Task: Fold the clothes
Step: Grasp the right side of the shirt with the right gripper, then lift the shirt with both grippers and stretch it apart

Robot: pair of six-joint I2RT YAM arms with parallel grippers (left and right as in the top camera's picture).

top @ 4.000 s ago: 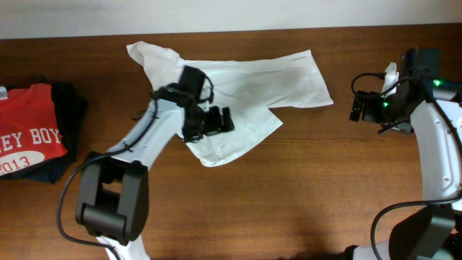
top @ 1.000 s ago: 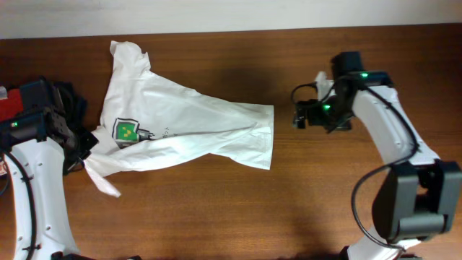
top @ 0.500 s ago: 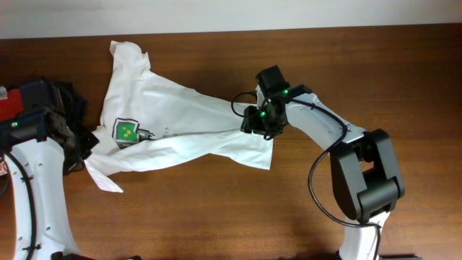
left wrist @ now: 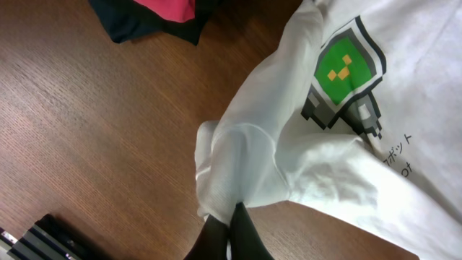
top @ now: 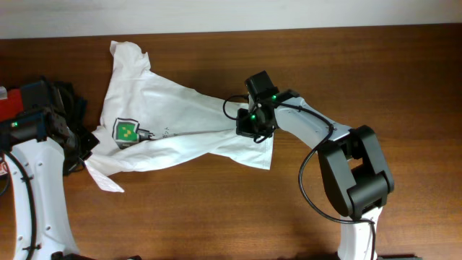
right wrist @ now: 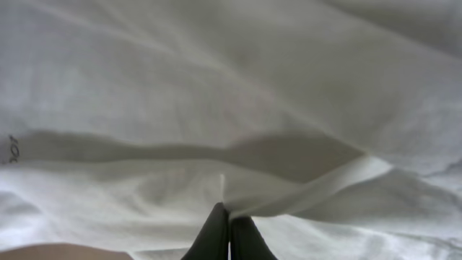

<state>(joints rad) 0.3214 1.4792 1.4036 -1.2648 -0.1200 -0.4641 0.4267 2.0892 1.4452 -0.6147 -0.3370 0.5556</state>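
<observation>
Next, my right gripper pulls to the right in the overhead view and releases the fold over the bare tabletop, since the cloth between both grippers sags.
The white T-shirt (top: 195,119) lies stretched across the table, with its green-and-black mark (top: 127,131) facing up near the left end. My left gripper (top: 86,143) is at that left end, shut on a bunched bit of the shirt. In the left wrist view its fingertips (left wrist: 234,218) pinch the cloth (left wrist: 245,166) just below the green mark (left wrist: 339,68). My right gripper (top: 250,134) is over the shirt's right end near the hem. In the right wrist view, the right gripper (right wrist: 229,217) is shut on a raised fold of white cloth (right wrist: 303,189).
A red T-shirt (top: 7,100) and dark folded garments (top: 68,101) lie at the far left, close behind my left arm; the red T-shirt (left wrist: 170,7) and dark garments (left wrist: 141,25) also show at the top of the left wrist view. The table's back edge (top: 303,30) runs along the top.
My right arm swung left from the bare table onto the shirt's right end and its jaws went from open to shut on a fold. The left gripper went from open to shut on the shirt and rose.
</observation>
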